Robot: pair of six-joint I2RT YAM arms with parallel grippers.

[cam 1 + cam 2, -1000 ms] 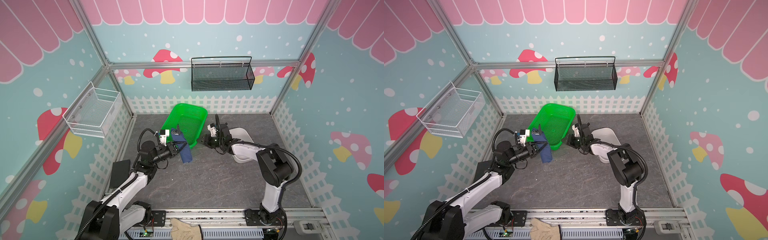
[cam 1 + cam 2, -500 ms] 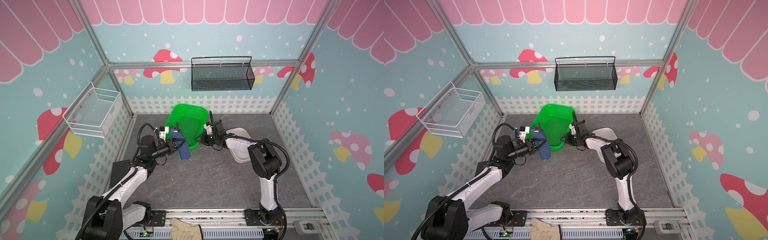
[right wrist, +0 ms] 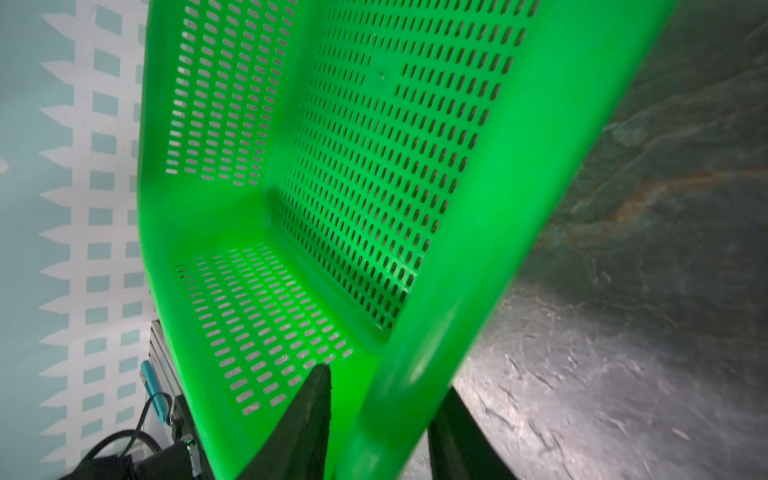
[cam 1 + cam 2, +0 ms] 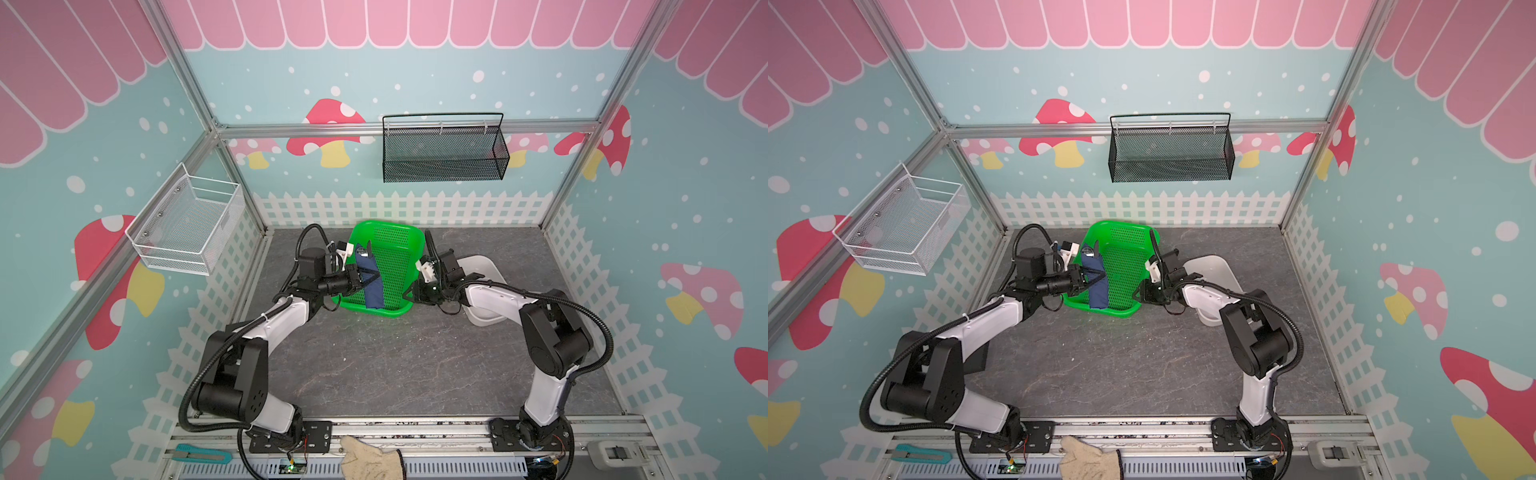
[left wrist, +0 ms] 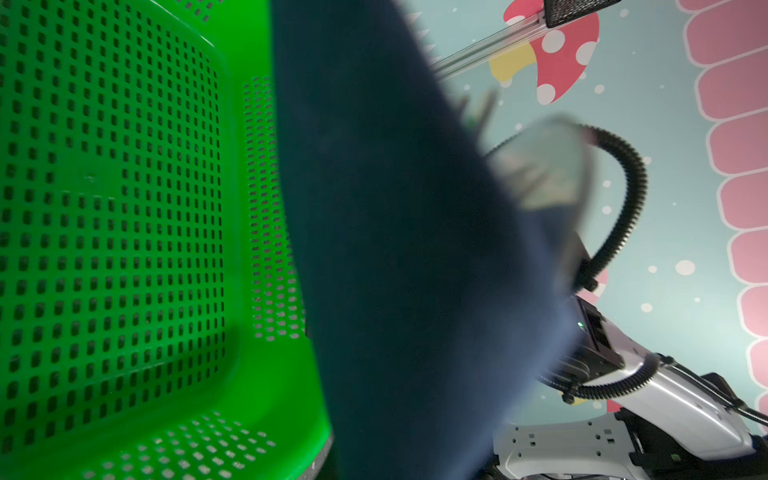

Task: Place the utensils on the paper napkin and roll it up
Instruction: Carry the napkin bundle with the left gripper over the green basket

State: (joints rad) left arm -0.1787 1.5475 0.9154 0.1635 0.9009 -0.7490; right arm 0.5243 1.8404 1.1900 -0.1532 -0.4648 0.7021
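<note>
The left gripper next needs to move across the green basket [image 4: 392,307] toward the white bin, then down to let go of the roll on the bottom of the basket, which is bare there.
The paper napkin [image 4: 372,286] [image 4: 1096,291] [image 5: 407,270] is rolled into a dark navy tube. My left gripper [image 4: 368,276] [image 4: 1096,276] is shut on its middle and holds it over the left side of the green basket [image 4: 392,307] [image 4: 1121,311]. The utensils poke out of the roll's far end: a spoon bowl [image 4: 360,252] [image 5: 544,166] and fork tines [image 4: 368,245] [image 5: 482,108]. My right gripper [image 4: 409,296] [image 4: 1138,296] [image 3: 382,428] is partly open around the basket's near right rim [image 3: 415,365], one finger inside and one outside.
A white bin [image 4: 486,266] sits behind my right arm. On the walls hang a black mesh basket [image 4: 442,153] and a white wire basket [image 4: 187,224]. A beige glove [image 4: 372,461] and a teal cutter [image 4: 203,455] lie on the front rail.
My right gripper took hold of the basket's rim, and the basket turned and shifted toward the front. My left gripper carried the rolled napkin from beside the basket to over it.
</note>
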